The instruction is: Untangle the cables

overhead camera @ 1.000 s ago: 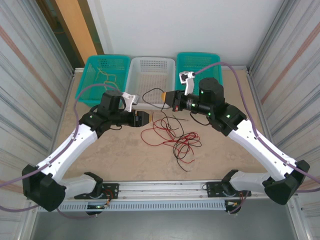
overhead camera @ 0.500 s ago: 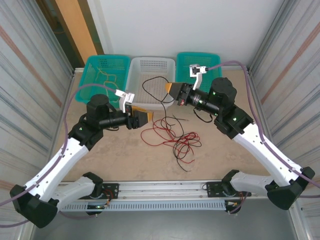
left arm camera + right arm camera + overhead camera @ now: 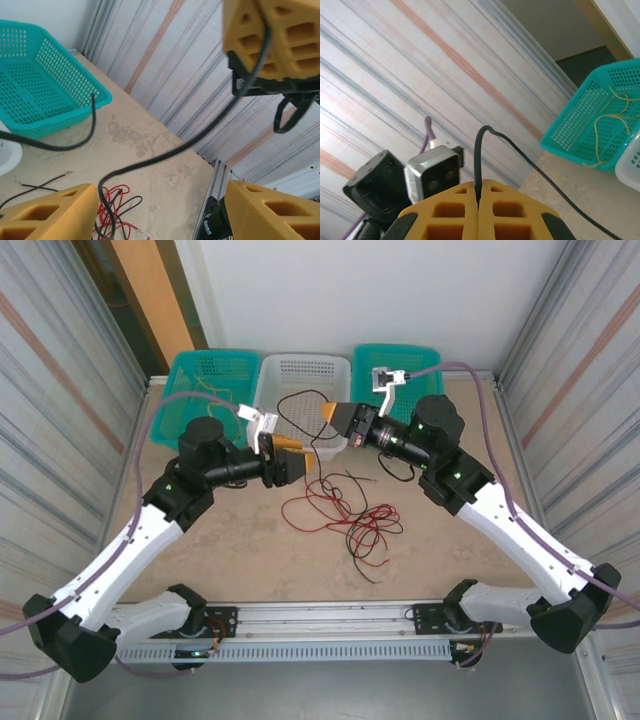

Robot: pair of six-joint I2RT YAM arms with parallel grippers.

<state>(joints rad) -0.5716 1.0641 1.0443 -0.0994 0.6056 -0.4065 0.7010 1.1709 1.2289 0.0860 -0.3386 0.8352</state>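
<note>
My right gripper swings outward next, away from my left gripper, and releases the black cable over the empty teal basket (image 3: 410,388), which lies outward of that gripper.
My right gripper (image 3: 333,416) is raised over the front rim of the white basket and is shut on a black cable (image 3: 479,150), which comes out between its pressed yellow fingertips (image 3: 462,197). The black cable (image 3: 300,397) loops over the basket and drops to a tangle of red and black cables (image 3: 340,510) on the table. My left gripper (image 3: 292,456) is open just left of the right one. In the left wrist view the black cable (image 3: 165,155) hangs in the gap between its fingers (image 3: 161,192) without touching them. A pale yellow cable (image 3: 213,390) lies in the left teal basket.
Three baskets line the far edge: a teal one (image 3: 185,375) on the left, a white one (image 3: 305,368) in the middle, a teal one (image 3: 395,360) on the right. Walls (image 3: 60,420) with striped wallpaper close both sides. A rail (image 3: 330,615) runs along the near edge.
The right gripper has lifted the black cable up and back toward the white basket. The left gripper has opened wider and moved right, close to the right gripper.
</note>
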